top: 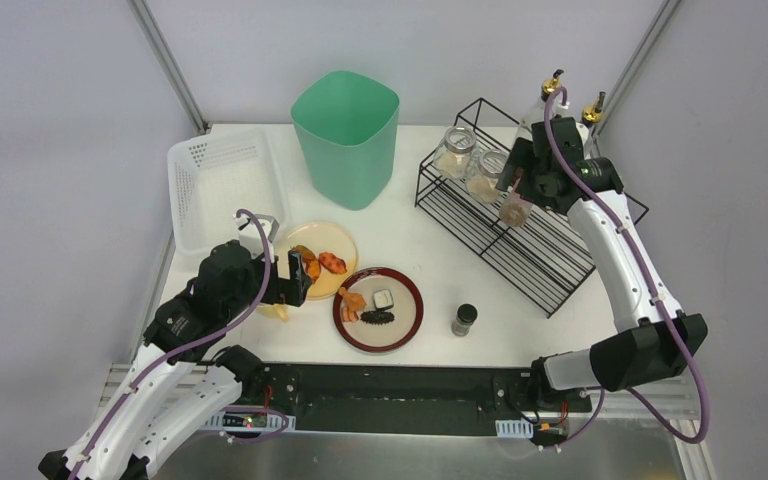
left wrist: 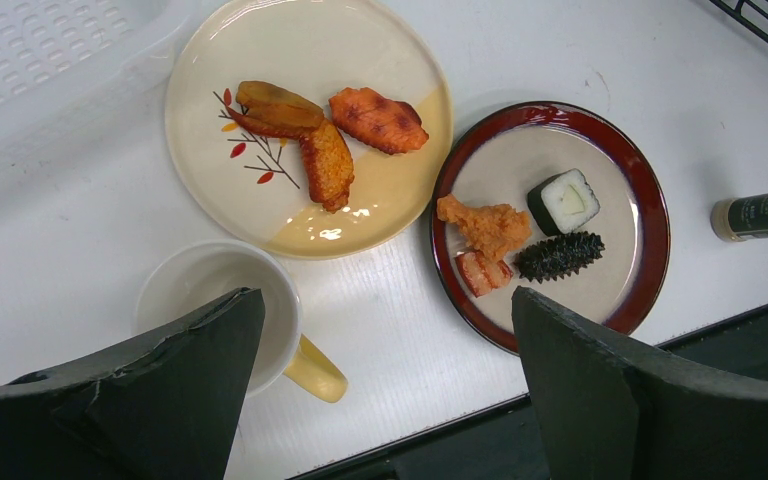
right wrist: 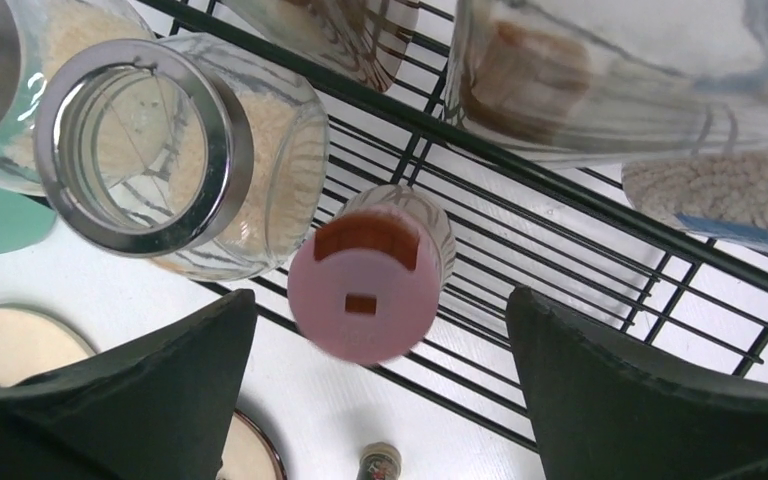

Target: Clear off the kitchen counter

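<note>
The right gripper moves back from the rack (right wrist: 560,210) and down over the small dark spice bottle (right wrist: 381,462) next, which stands free on the counter beside the red-rimmed plate.
The white kitchen counter (top: 430,260) holds a cream plate (left wrist: 260,60) with roasted food pieces, a red-rimmed plate (left wrist: 650,230) with several small food items, a yellow-handled mug (left wrist: 215,290) and a small dark spice bottle (top: 465,319). My left gripper (left wrist: 385,300) is open and empty, above the counter between the mug and the red-rimmed plate; in the top view the left gripper (top: 295,278) hides most of the mug. My right gripper (right wrist: 380,297) is open above the black wire rack (right wrist: 560,210). A pink-lidded shaker (right wrist: 365,290) stands between its fingers, just released.
A green bin (top: 347,135) stands at the back centre and a white perforated basket (top: 222,185) at the back left. Glass jars (right wrist: 145,150) stand on the rack beside the shaker. Two oil bottles (top: 552,85) stand at the back on the rack.
</note>
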{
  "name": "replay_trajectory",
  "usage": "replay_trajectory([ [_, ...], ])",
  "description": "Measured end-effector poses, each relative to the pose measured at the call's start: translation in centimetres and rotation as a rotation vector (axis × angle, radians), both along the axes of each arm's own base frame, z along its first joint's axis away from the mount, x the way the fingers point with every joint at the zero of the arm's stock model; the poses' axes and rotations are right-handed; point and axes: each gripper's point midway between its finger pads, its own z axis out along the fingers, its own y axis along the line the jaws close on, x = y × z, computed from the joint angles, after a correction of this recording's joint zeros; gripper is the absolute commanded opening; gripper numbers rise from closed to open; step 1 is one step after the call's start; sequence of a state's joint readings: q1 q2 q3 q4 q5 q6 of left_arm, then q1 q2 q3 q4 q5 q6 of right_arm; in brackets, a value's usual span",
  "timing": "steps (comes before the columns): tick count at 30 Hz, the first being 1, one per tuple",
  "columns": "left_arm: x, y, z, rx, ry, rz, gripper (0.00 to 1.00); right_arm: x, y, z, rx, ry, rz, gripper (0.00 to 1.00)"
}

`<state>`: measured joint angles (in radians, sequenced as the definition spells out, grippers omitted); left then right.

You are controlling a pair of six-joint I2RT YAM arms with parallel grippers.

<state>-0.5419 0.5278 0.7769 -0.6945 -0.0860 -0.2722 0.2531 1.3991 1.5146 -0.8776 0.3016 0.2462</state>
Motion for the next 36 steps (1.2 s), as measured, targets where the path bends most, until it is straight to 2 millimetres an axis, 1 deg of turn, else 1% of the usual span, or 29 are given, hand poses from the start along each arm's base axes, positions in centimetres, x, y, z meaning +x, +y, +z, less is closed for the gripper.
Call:
replay_trajectory([
  [4, 0.0, 0.0, 0.0, 0.0, 0.0, 0.0, 1.0, -0.9, 0.3, 1.1, 0.01, -0.026, 0.016, 0.99],
  [7, 0.0, 0.0, 0.0, 0.0, 0.0, 0.0, 1.0, -2.5, 1.0, 3.0, 0.025, -0.076, 0.053, 0.99],
  [10, 0.0, 0.0, 0.0, 0.001, 0.002, 0.0, 1.0, -4.9, 2.4, 4.7, 0.052, -0.133, 0.119, 0.99],
  [11, 0.0, 0.0, 0.0, 0.001, 0.002, 0.0, 1.0, -6.0, 2.9, 4.9, 0.065, -0.147, 0.149, 0.99],
  [13, 0.0, 0.0, -0.1, 0.003, 0.004, 0.0, 1.0, -7.6, 3.5, 4.8, 0.084, -0.154, 0.186, 0.99],
  [16, 0.1, 0.0, -0.2, 0.005, 0.008, 0.0, 1.0, -9.9, 4.5, 3.2, 0.115, -0.13, 0.233, 0.99],
  [18, 0.1, 0.0, -0.2, 0.005, 0.009, 0.0, 1.0, -11.4, 5.3, 1.2, 0.128, -0.084, 0.262, 0.99],
  [21, 0.1, 0.0, -0.2, 0.006, 0.009, 0.0, 1.0, -12.9, 6.2, -1.5, 0.133, -0.016, 0.293, 0.99],
  [23, 0.1, 0.0, -0.2, 0.006, 0.009, 0.0, 1.0, -14.1, 6.8, -3.9, 0.132, 0.047, 0.311, 0.99],
  [26, 0.1, 0.0, -0.2, 0.006, 0.01, 0.0, 1.0, -15.5, 7.5, -6.2, 0.126, 0.11, 0.332, 1.0],
  [28, 0.1, -0.1, -0.3, 0.007, 0.012, 0.0, 1.0, -16.3, 8.0, -7.2, 0.126, 0.137, 0.352, 0.99],
  [33, 0.2, -0.1, -0.5, 0.014, 0.023, 0.0, 1.0, -17.5, 9.5, -8.2, 0.116, 0.166, 0.404, 0.99],
  [36, 0.2, -0.1, -0.5, 0.015, 0.025, 0.0, 1.0, -18.1, 10.1, -9.3, 0.09, 0.192, 0.427, 0.99],
])
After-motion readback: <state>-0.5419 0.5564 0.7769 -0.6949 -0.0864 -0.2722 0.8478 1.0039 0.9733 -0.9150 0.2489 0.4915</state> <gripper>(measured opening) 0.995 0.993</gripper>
